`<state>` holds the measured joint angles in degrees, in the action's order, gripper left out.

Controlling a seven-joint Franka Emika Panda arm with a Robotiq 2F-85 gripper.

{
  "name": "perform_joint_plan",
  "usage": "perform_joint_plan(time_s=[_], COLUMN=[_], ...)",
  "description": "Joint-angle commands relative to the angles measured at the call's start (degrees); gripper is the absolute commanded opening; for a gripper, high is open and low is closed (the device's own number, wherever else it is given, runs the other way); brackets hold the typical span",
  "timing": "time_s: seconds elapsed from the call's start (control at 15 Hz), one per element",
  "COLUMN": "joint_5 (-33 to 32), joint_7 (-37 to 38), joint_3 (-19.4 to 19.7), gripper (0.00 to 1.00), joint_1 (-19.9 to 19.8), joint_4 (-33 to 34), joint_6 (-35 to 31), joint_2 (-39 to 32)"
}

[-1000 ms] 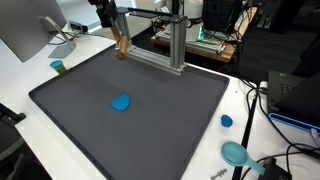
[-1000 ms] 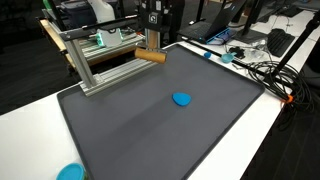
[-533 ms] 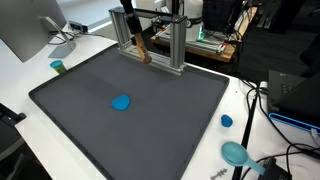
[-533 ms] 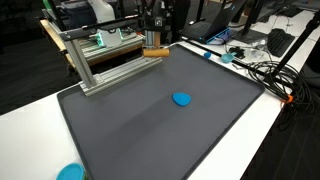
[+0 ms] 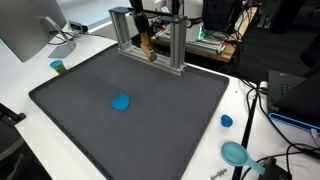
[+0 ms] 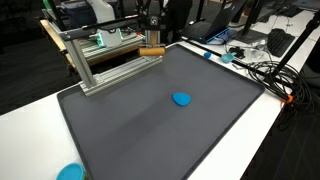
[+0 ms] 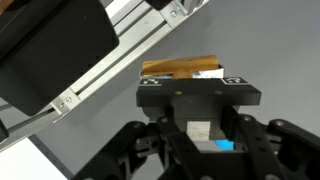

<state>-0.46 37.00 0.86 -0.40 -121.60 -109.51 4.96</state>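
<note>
I should next carry the rod (image 5: 147, 50) off the mat's edge toward the aluminium frame, turn square with the frame's angled bar, go between the frame's posts, then release the rod.
My gripper (image 5: 144, 33) (image 6: 151, 40) is shut on a short brown wooden rod (image 5: 147, 50) (image 6: 151, 51), which hangs well above the far edge of the dark grey mat (image 5: 150, 125) (image 6: 150, 125). The rod sits right at the aluminium frame (image 5: 178, 45) (image 6: 85, 62), between its posts in an exterior view. In the wrist view the wooden rod (image 7: 182, 68) shows beyond the black gripper body, with the frame's rail (image 7: 110, 70) running diagonally beside it. A blue disc (image 5: 121, 102) (image 6: 182, 99) lies on the mat, well apart from the gripper.
A small blue cap (image 5: 227, 121) and a teal scoop (image 5: 236, 153) sit on the white table beside the mat. A blue-topped cup (image 5: 58, 67) stands near a monitor (image 5: 25, 30). Cables (image 6: 265, 70) and equipment crowd the table's far side.
The gripper has carried the wooden rod sideways along the mat's far edge, from beside the frame's post to in between its posts. The blue disc has not moved.
</note>
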Motion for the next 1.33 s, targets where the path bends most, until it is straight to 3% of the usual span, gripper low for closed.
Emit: perform_joint_plan(time_s=[0.0, 0.53, 0.8, 1.07, 1.27], joint_5=[-4.2, 0.0, -0.6, 0.3, 1.4], joint_7=[-7.5, -23.0, -27.5, -36.6, -37.8], joint_3=[-0.4, -0.4, -0.1, 1.1, 1.2], gripper=[0.22, 0.22, 0.22, 0.22, 0.22], joint_1=[-0.5, 0.0, -0.5, -0.2, -0.4], joint_4=[-3.0, -5.5, -7.1, -9.1, -11.9], joint_6=[3.0, 10.8, 11.5, 10.7, 10.5], joint_2=[6.0, 12.7, 13.4, 13.2, 14.7])
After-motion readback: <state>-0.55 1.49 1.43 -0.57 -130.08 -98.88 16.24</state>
